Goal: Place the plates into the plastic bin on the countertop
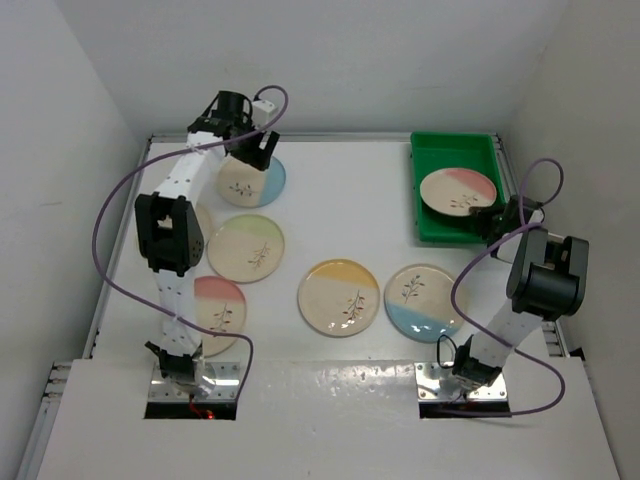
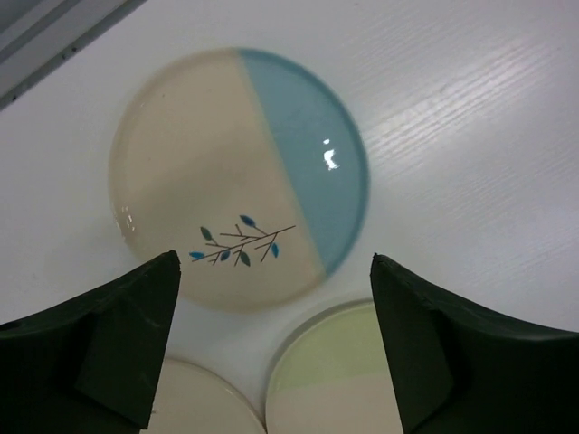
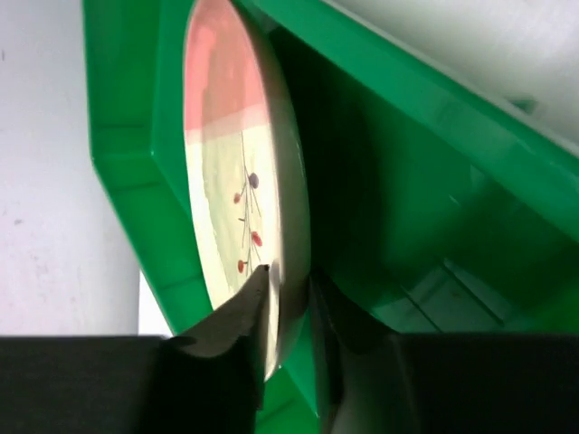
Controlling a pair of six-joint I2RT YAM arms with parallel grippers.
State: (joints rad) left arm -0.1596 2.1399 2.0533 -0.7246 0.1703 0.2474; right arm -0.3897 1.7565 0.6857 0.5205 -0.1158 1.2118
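The left gripper shifts left in the top view and down toward the blue-segment plate's cream rim next, as bare countertop leaves room for the fingers.
My right gripper [image 1: 492, 216] is shut on the near rim of a pink-segment plate [image 1: 457, 190] and holds it tilted inside the green plastic bin [image 1: 452, 150]. The right wrist view shows my fingers [image 3: 237, 316] pinching that plate [image 3: 231, 181] edge-on against the bin wall [image 3: 407, 190]. My left gripper [image 1: 252, 152] is open over a blue-segment plate [image 1: 258, 181] at the back left of the white countertop [image 1: 350, 200]. In the left wrist view this plate [image 2: 240, 176] lies beyond the gripper [image 2: 276, 298].
More plates lie on the countertop: green [image 1: 246, 247], pink [image 1: 220, 303], yellow [image 1: 339, 297], blue [image 1: 424, 296]. One more cream plate [image 2: 194, 402] lies mostly hidden under the left arm, beside the green one [image 2: 335, 371]. Walls enclose the back and sides.
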